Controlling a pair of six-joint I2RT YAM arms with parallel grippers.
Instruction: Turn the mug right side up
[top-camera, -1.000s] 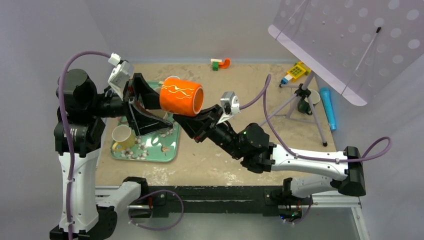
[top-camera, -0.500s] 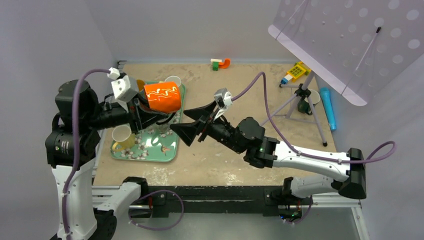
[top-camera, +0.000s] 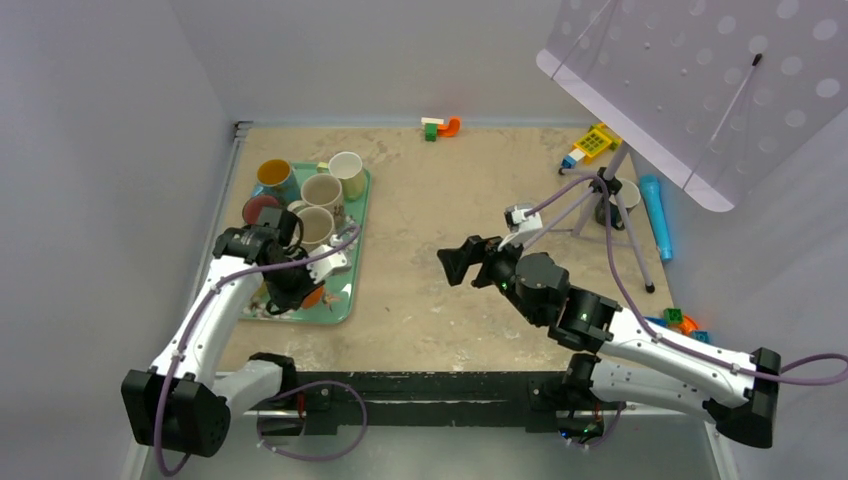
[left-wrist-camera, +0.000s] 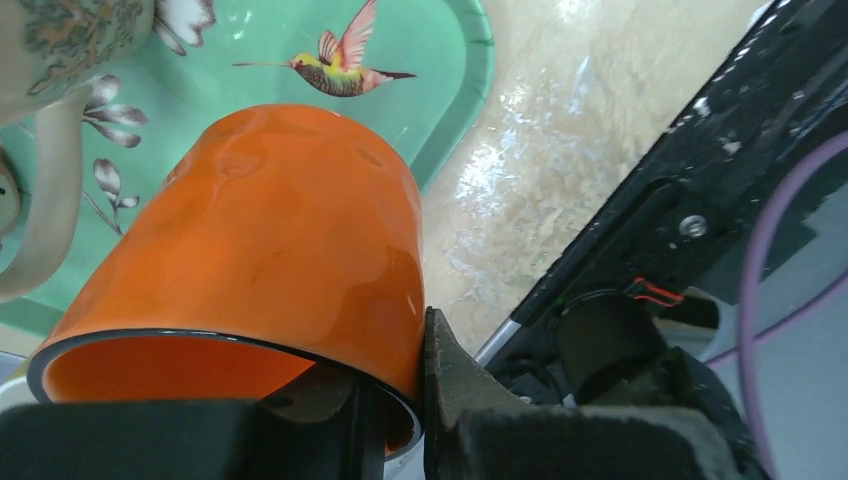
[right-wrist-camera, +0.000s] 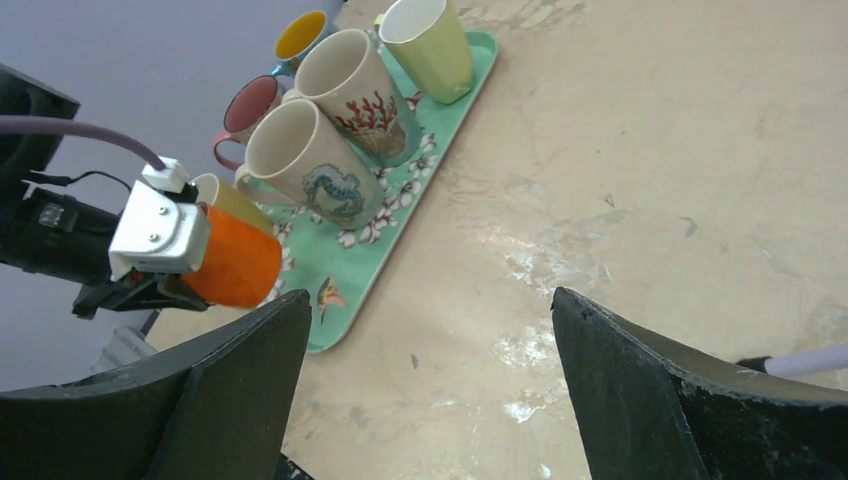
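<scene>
The left gripper lowers next to set the orange mug's base beside the tray's hummingbird (top-camera: 331, 293) and releases the mug's rim, since that open spot lies below the gripper.
The orange mug (left-wrist-camera: 250, 230) is tilted, its open rim toward the wrist camera and its base pointing down at the green tray (left-wrist-camera: 420, 60). My left gripper (left-wrist-camera: 400, 370) is shut on the mug's wall at the rim, one finger inside and one outside. From above, only a sliver of the mug (top-camera: 312, 297) shows under the left gripper (top-camera: 295, 285), over the near right part of the tray (top-camera: 340, 315). I cannot tell whether the mug touches the tray. My right gripper (right-wrist-camera: 430, 300) is open and holds nothing, and it sits over the middle of the table (top-camera: 452, 262).
Several upright mugs (top-camera: 322, 190) fill the tray's far half. A perforated panel on a tripod (top-camera: 610, 195) stands at the right, with a blue tube (top-camera: 655, 215) and a yellow toy (top-camera: 595, 142) beside it. Small blocks (top-camera: 440, 127) lie at the far edge.
The mug passed from the right gripper to the left. The left arm carried it down to the tray's near right corner. The right gripper opened and drew back to the right.
</scene>
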